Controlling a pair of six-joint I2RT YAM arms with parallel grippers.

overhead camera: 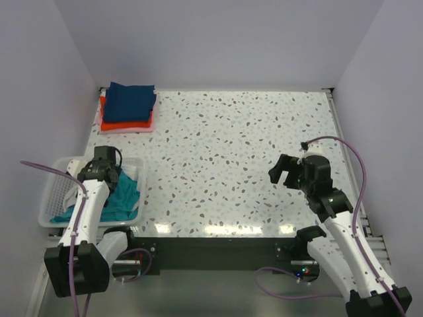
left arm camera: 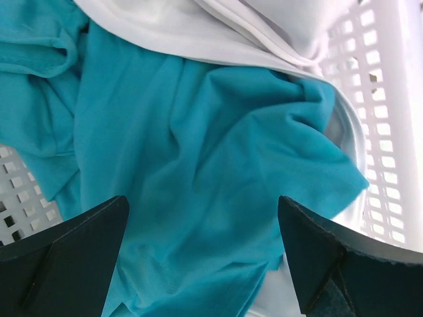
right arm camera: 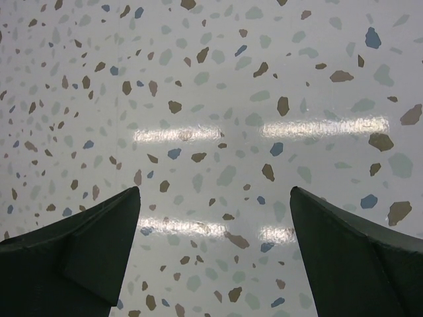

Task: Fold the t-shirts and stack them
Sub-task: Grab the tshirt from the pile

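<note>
The left gripper lowers onto the middle of the teal t-shirt (overhead camera: 119, 191) (left arm camera: 202, 188) in the basket next, since a raised fold there lines up between its open fingers.
A crumpled teal t-shirt (overhead camera: 122, 197) lies in the white slatted basket (overhead camera: 58, 191) at the near left. In the left wrist view it (left arm camera: 198, 165) fills the frame, with white cloth (left arm camera: 218, 30) beyond it. My left gripper (overhead camera: 106, 162) hangs over the basket; in the left wrist view the gripper (left arm camera: 203, 211) is open just above the teal cloth, holding nothing. A stack of folded t-shirts sits at the far left corner: navy blue (overhead camera: 131, 102) on top, orange-red (overhead camera: 125, 123) under it, pink (overhead camera: 122, 129) at the bottom. My right gripper (overhead camera: 283, 170) is open and empty above bare table (right arm camera: 211, 198).
The speckled table (overhead camera: 238, 152) spreads between the arms. White walls close the left, back and right sides. Purple cables (overhead camera: 360, 191) loop beside both arms. The basket wall (left arm camera: 380, 132) stands right of the teal shirt.
</note>
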